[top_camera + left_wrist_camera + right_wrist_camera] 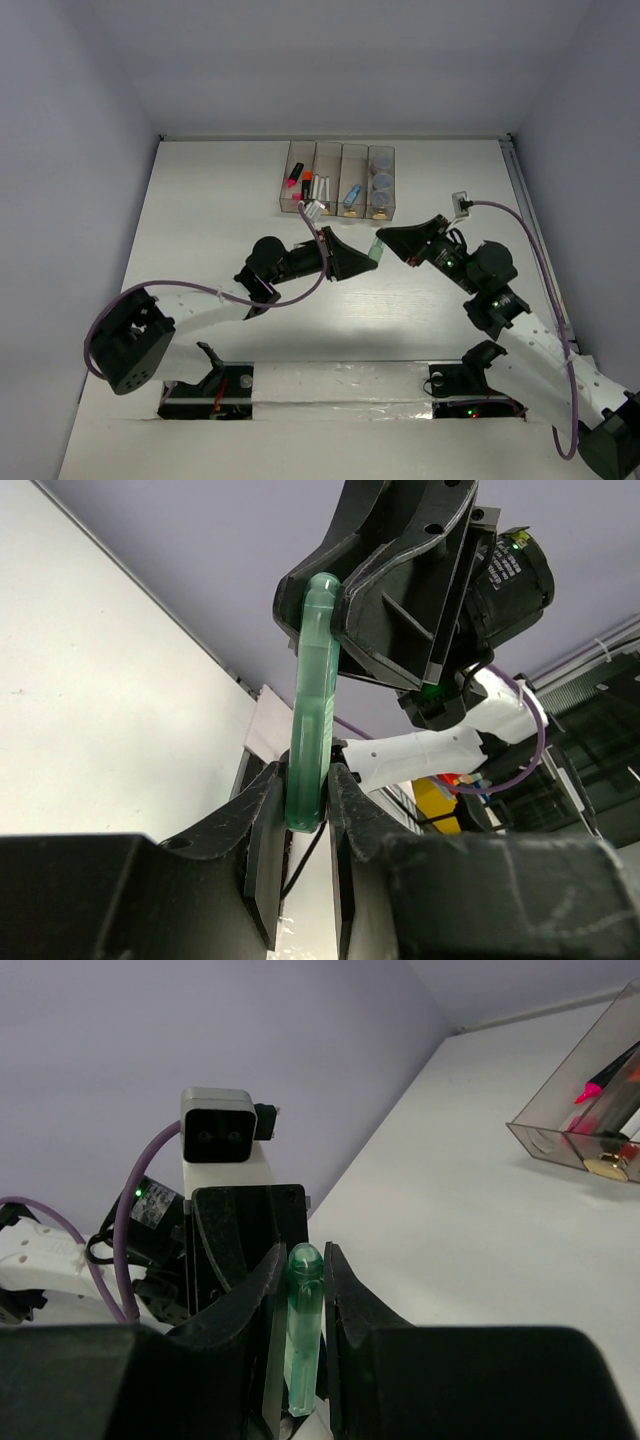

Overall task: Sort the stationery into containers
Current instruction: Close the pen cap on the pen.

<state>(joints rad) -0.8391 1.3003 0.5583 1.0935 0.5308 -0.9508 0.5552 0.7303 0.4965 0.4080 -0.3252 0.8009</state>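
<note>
The right gripper moves outward over the light blue marker's bin, which lies lower, then down next, and releases this marker beside its like.
The pale green marker [377, 250] hangs above the table's middle, held at both ends. My left gripper [366, 257] is shut on its lower end [305, 800]. My right gripper [387, 241] closes on the other end [303, 1300]. The four joined bins [338, 205] stand at the back. They hold a pink highlighter [293, 178] and an orange highlighter [306, 186], three white pens [322, 188], a light blue marker [351, 196] and grey-blue pots [381, 185].
The two wrists face each other tip to tip, about a hand's width in front of the bins. The end bin [545, 1138] shows at the right edge of the right wrist view. Purple cables [300, 296] trail from both arms.
</note>
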